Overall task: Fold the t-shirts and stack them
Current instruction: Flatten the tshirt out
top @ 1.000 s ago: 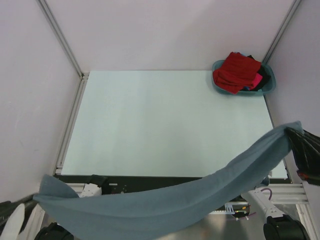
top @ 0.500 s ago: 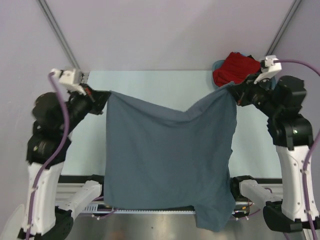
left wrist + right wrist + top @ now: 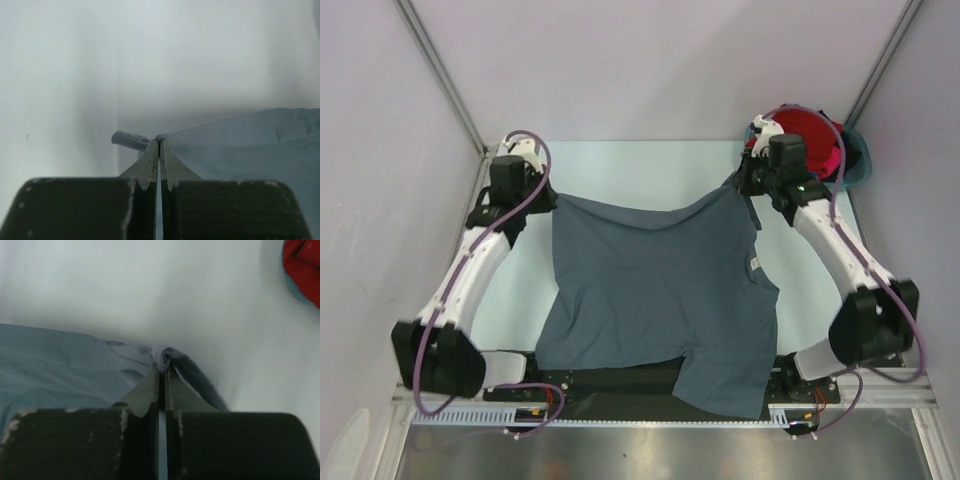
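Observation:
The held far corner is raised above the spread shirt, so my right gripper should lower back onto the cloth beside the white neck label (image 3: 755, 263) and release.
A large slate-grey t-shirt (image 3: 660, 290) lies spread over the middle of the table, its white neck label (image 3: 755, 263) on the right side. My left gripper (image 3: 548, 203) is shut on its far left corner, and in the left wrist view the left gripper (image 3: 159, 142) pinches a fold of the grey cloth (image 3: 250, 145). My right gripper (image 3: 738, 186) is shut on the far right corner, where the right gripper (image 3: 161, 367) holds bunched grey cloth (image 3: 50, 360). The shirt's near edge hangs over the table's front. A red t-shirt (image 3: 808, 128) and a pink one (image 3: 835, 160) sit in the basin.
The teal plastic basin (image 3: 861, 172) stands at the table's far right corner, close behind my right wrist. Grey walls and metal frame posts (image 3: 440, 75) enclose the table on the left, back and right. Pale table surface (image 3: 640, 165) shows beyond the shirt.
Both arms have swung from the near edge out over the table and down, carrying the grey t-shirt from a hanging stretch to partly laid, its far edge still held up. Both grips have stayed shut.

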Robot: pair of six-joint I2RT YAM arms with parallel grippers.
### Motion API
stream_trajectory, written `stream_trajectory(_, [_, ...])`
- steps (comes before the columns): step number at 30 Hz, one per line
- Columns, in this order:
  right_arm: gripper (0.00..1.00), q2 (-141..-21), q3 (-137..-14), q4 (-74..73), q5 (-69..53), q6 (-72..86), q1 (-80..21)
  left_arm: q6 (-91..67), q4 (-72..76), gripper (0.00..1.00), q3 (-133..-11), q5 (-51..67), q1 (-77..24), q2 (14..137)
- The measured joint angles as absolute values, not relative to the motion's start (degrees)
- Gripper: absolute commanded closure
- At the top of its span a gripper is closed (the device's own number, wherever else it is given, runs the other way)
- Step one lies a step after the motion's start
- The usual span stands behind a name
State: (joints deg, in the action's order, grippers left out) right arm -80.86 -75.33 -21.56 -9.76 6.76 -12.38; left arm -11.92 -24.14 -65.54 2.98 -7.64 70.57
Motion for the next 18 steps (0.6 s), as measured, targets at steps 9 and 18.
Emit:
stream_trajectory(9, [1.0,-107.5,-87.57,-15.0,-6.72,5.15,-12.38,-10.9,-17.06,1.0,-75.29,3.07,-5.78,96.53])
stream_trajectory(18, [1.0,-123.9,-108.88,-15.64,-6.28,2.7,-12.1,-8.67,-18.63,1.0,-97.25,3.38,-2.28,116.51])
